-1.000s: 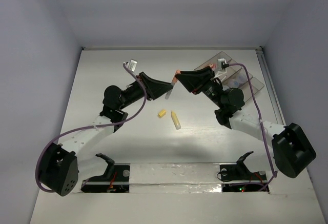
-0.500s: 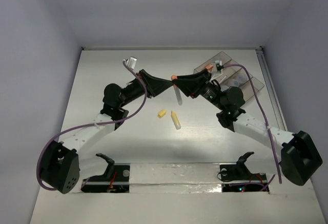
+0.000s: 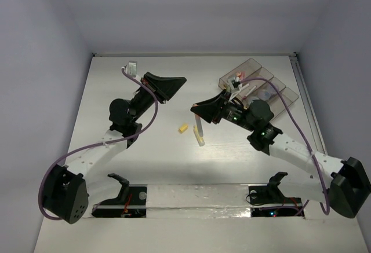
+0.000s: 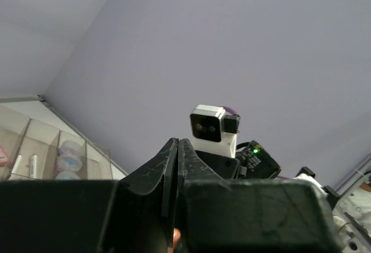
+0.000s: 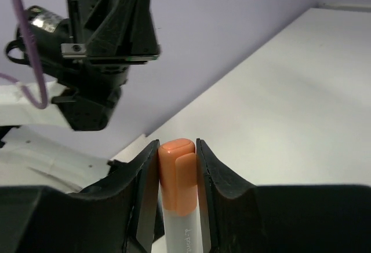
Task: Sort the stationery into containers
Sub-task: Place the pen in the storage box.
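I need to swing my right gripper to the right in the top view next, and down over the end section past the round tins. That section is empty.
My right gripper (image 3: 197, 109) (image 5: 177, 144) is shut on the orange cap of a thin white pen (image 3: 199, 124) (image 5: 178, 189). The pen hangs down over the table's middle, just above a yellow marker (image 3: 199, 136). A small yellow bit (image 3: 183, 128) lies to its left. My left gripper (image 3: 175, 83) (image 4: 177, 143) is shut, raised up and to the left of the pen; only an unclear orange speck shows low in its gap. The smoky containers (image 3: 288, 95) (image 4: 35, 149) sit at the back right, with round tins (image 4: 69, 153) and other items inside.
The right arm (image 3: 290, 149) stretches from the near right to the centre, with its cable looping over the bins. The left arm (image 3: 124, 114) (image 5: 98, 39) rises at centre left. The back wall and the right side wall border the table.
The pen passed from between both grippers to the right gripper alone, which carried it down and toward the near side. The left gripper pulled back up and to the left.
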`<state>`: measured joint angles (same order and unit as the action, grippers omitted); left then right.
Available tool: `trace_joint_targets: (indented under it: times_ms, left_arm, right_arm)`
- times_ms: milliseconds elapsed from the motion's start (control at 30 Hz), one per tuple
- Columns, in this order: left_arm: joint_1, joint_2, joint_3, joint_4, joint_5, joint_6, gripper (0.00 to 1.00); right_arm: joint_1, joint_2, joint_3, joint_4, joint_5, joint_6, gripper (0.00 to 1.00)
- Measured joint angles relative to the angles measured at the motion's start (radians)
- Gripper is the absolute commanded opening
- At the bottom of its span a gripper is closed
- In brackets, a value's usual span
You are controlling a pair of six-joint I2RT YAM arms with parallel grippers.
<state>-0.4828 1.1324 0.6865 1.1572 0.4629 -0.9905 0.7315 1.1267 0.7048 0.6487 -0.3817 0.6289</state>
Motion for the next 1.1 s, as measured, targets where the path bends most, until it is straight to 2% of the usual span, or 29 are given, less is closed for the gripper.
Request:
trace_joint_targets:
  times_ms: [100, 200, 233, 333, 500, 667, 900, 1100]
  left_arm:
    - [0.000, -0.043, -0.007, -0.058, -0.015, 0.036, 0.25]
    - [0.000, -0.098, -0.035, -0.110, -0.030, 0.068, 0.38]
    - [0.000, -0.121, -0.049, -0.134, -0.033, 0.079, 0.45]
    - [-0.002, -0.177, -0.076, -0.221, -0.044, 0.116, 0.55]
    - [-0.016, -0.259, -0.082, -0.396, -0.084, 0.195, 0.62]
    - [-0.040, -0.313, -0.121, -0.535, -0.158, 0.262, 0.71]
    - [-0.114, -0.314, -0.197, -0.707, -0.289, 0.320, 0.75]
    - [-0.175, -0.279, -0.199, -0.782, -0.418, 0.363, 0.73]
  right_arm:
    - [-0.021, -0.067, 0.002, -0.106, 0.084, -0.061, 0.27]
    - [-0.100, -0.125, 0.005, -0.209, 0.189, -0.117, 0.26]
    - [-0.137, -0.137, 0.006, -0.241, 0.230, -0.131, 0.26]
    - [-0.269, -0.151, 0.006, -0.340, 0.372, -0.158, 0.26]
    - [-0.420, -0.151, -0.007, -0.447, 0.622, -0.180, 0.27]
    - [-0.607, -0.121, -0.033, -0.469, 0.744, -0.167, 0.29]
    - [-0.830, 0.014, -0.051, -0.468, 0.736, -0.111, 0.30]
    - [-0.898, 0.146, -0.051, -0.468, 0.680, -0.073, 0.32]
